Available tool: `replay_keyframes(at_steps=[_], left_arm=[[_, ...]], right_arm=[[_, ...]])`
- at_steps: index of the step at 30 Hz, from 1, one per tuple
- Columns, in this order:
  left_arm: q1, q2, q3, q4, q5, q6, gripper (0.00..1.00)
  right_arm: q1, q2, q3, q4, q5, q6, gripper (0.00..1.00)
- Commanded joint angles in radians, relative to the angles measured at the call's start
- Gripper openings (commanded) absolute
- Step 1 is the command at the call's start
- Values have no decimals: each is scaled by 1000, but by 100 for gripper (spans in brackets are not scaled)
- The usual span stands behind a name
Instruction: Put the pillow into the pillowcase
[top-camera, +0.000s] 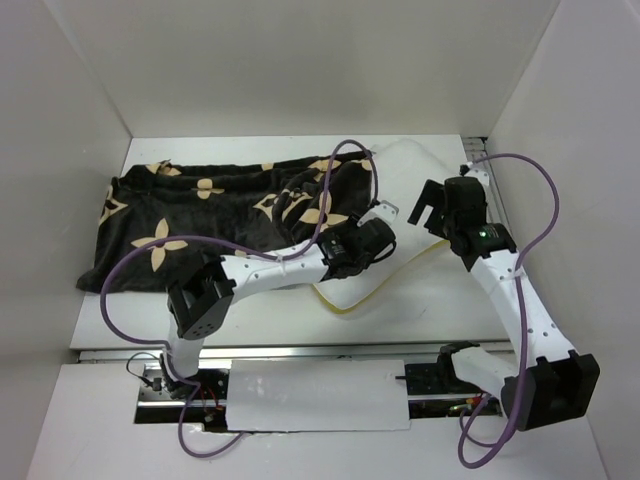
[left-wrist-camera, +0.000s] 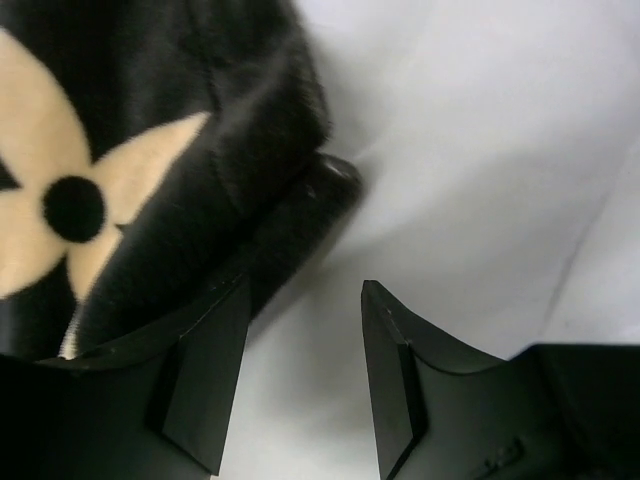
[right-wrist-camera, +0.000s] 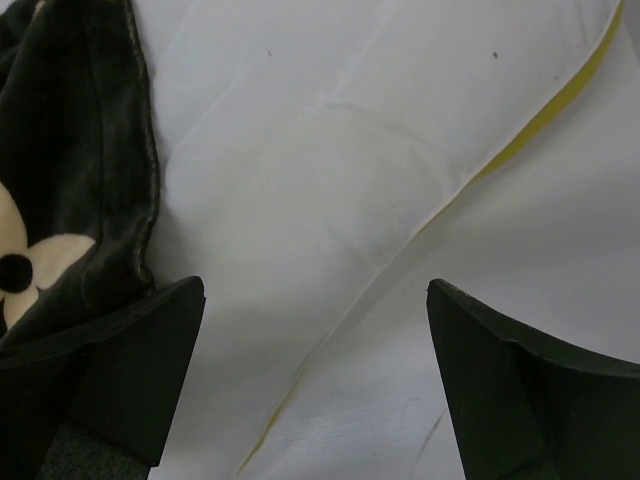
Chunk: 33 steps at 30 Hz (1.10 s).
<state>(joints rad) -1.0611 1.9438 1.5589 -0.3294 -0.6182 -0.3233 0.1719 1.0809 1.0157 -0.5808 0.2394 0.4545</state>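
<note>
Next, my right gripper moves back and to the left in the top view, then down onto the pillow's near corner (top-camera: 344, 298) outside the pillowcase.
The dark pillowcase (top-camera: 200, 220) with tan flowers lies spread on the left half of the table. The white pillow (top-camera: 405, 175) lies to its right, and its yellow seam (top-camera: 345, 308) shows at the near corner. My left gripper (top-camera: 383, 215) is open over the pillow at the pillowcase's right hem. In the left wrist view the gripper (left-wrist-camera: 305, 295) has white pillow (left-wrist-camera: 480, 150) between its fingers and the pillowcase hem (left-wrist-camera: 250, 150) beside its left finger. My right gripper (top-camera: 430, 205) is wide open and empty above the pillow (right-wrist-camera: 330, 160), with the pillowcase edge (right-wrist-camera: 90, 150) to its left.
White enclosure walls (top-camera: 70, 130) stand on the left, back and right of the table. The table's front edge (top-camera: 300, 350) runs just ahead of the arm bases. Purple cables (top-camera: 330, 180) loop over both arms.
</note>
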Motion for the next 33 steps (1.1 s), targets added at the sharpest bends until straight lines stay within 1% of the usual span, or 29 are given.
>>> replay_keyframes(at_steps=[1,3,7,10,11,12,14,15,16,18,19,20,22,23,24,25,26,28,29,30,31,32,33], left_arm=[[23,0,43,32,-51,-39,60],[32,-9,27,78,-23,-25,60],[41,27,36,49,-34,-39,60],[41,37,36,87,32,-19,60],[41,46,36,87,64,-19,57],[41,46,21,107,77,-19,49],[41,35,-8,132,100,-10,23],[41,35,-8,142,100,-10,10],[41,24,-19,142,100,-26,0],[41,-6,-19,122,46,-39,0],[52,-23,-19,122,22,-39,0],[52,-41,-19,103,-12,-39,0],[87,-114,-19,87,-29,-61,0],[102,-141,-19,76,-43,-72,0],[118,-170,-19,57,-43,-86,0],[156,-231,-40,47,-57,-104,0],[179,-262,-55,47,-32,-138,0],[228,-324,-95,53,11,-148,0],[269,-376,-140,65,37,-148,0],[285,-397,-161,78,55,-148,0],[299,-413,-178,90,70,-148,0],[320,-425,-201,99,84,-148,0],[320,-436,-201,99,84,-148,0]], right_arm=[[14,-42,-19,-33,-37,-11,99],[23,-61,-34,-43,-37,-11,99],[23,-94,-77,-53,-72,7,99],[23,-121,-98,-74,-72,7,100],[23,-121,-98,-85,-72,7,100],[32,-121,-98,-85,-72,7,100],[41,-121,-98,-97,-72,7,100],[41,-121,-107,-97,-119,7,100],[52,-121,-117,-74,-150,-8,100],[80,-99,-157,-44,-234,-36,97],[96,-87,-167,-21,-253,-45,97],[141,-75,-176,-11,-265,-45,97],[191,-35,-177,-1,-255,-45,98],[249,-26,-177,13,-246,-45,98],[279,-16,-167,13,-217,-45,98],[310,-7,-167,27,-206,-45,98],[371,7,-157,36,-189,-56,97],[434,19,-144,47,-131,-80,97],[499,36,-132,77,-111,-109,97],[538,53,-115,78,-94,-126,94],[579,71,-103,88,-48,-144,94],[622,124,-92,97,-23,-178,94],[711,158,-65,107,4,-198,94]])
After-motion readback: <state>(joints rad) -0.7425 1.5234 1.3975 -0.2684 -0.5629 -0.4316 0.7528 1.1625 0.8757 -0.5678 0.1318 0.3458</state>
